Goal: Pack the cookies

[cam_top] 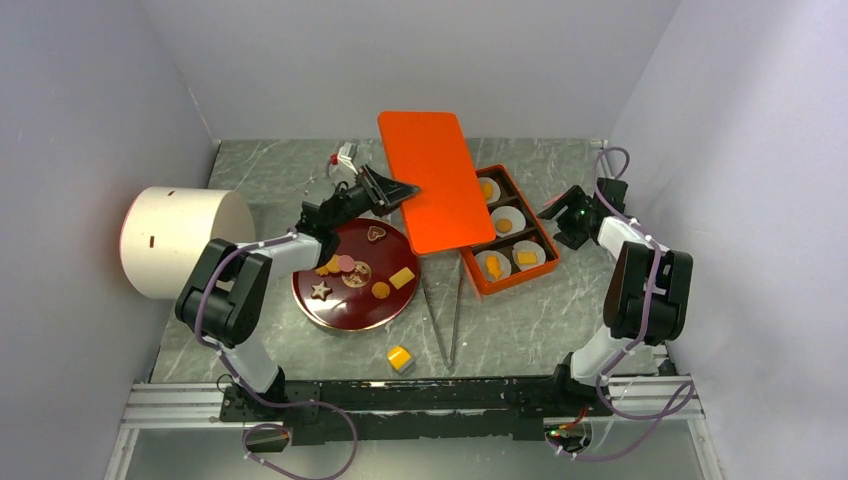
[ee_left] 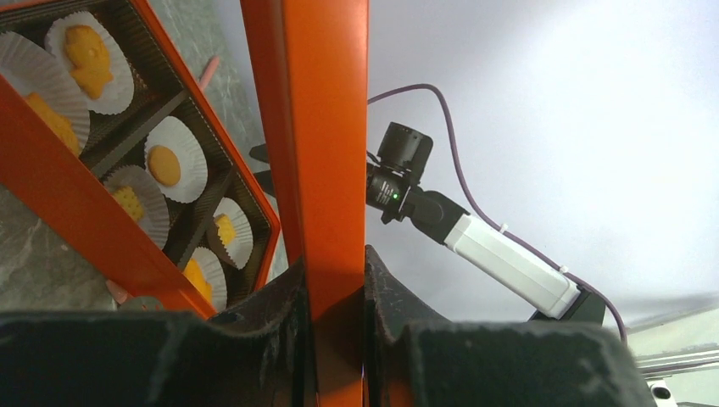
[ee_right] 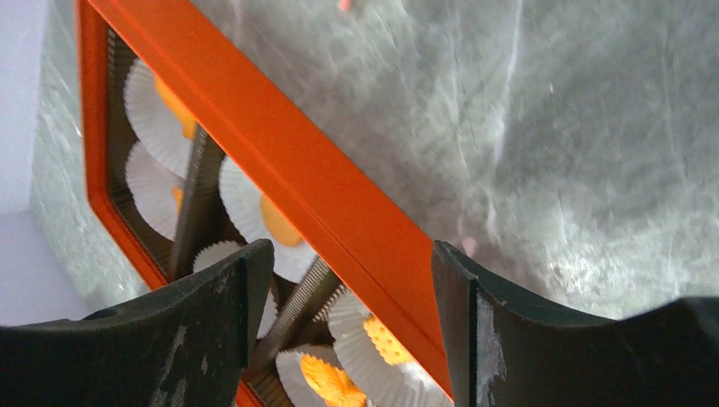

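Note:
My left gripper brings the lid down and across onto the orange box next and releases it. The box lies below it and to its right in the top view.
Several orange, yellow, brown and pink cookies [cam_top: 380, 290] lie on a dark red plate [cam_top: 350, 308]. More cookies [cam_top: 504, 224] sit in white paper cups inside the orange box [cam_top: 478, 272]. My left gripper [cam_top: 395, 190] is shut on the edge of the orange lid [cam_top: 435, 180] and holds it tilted over the box's left side. In the left wrist view the jaws [ee_left: 337, 280] clamp the lid [ee_left: 326, 127] beside the box [ee_left: 85, 225]. My right gripper [cam_top: 568, 215] is open; in its wrist view the jaws [ee_right: 352, 263] straddle the box's wall [ee_right: 288, 170] above a cookie [ee_right: 386, 339].
A white cylinder [cam_top: 180, 235] stands at the left. A yellow-orange cube [cam_top: 399, 357] lies near the front edge. A pair of thin grey tongs [cam_top: 447, 310] lies between plate and box. A small white and red part [cam_top: 345, 155] sits on my left arm's wrist.

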